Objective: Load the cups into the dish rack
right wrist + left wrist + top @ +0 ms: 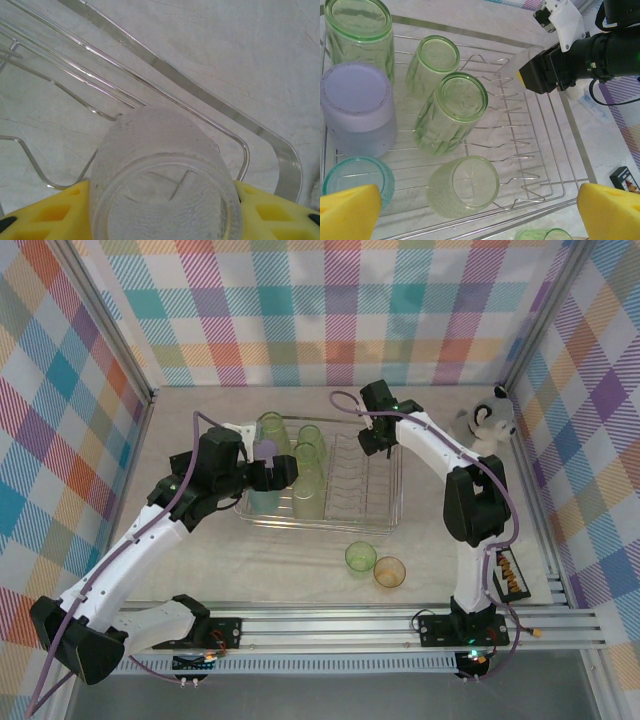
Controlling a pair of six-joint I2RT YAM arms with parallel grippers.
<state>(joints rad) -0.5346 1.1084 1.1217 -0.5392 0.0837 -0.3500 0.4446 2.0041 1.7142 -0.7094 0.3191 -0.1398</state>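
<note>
The clear frosted cup goes down with my right gripper into the rack's far corner nearest the panda toy next for release, since that empty spot lies below.
The wire dish rack sits mid-table. In the left wrist view its left half holds a tall green cup, a lavender cup, two green cups, a pale green cup and a teal cup. My left gripper hovers over them, open and empty, with its yellow fingertips spread wide. My right gripper is shut on a clear frosted cup, held over the rack's far right corner. A green cup and an orange cup stand on the table in front of the rack.
A panda toy sits at the back right. A small dark object lies by the right arm's base. Checked walls close in the table on three sides, and a metal rail runs along the near edge.
</note>
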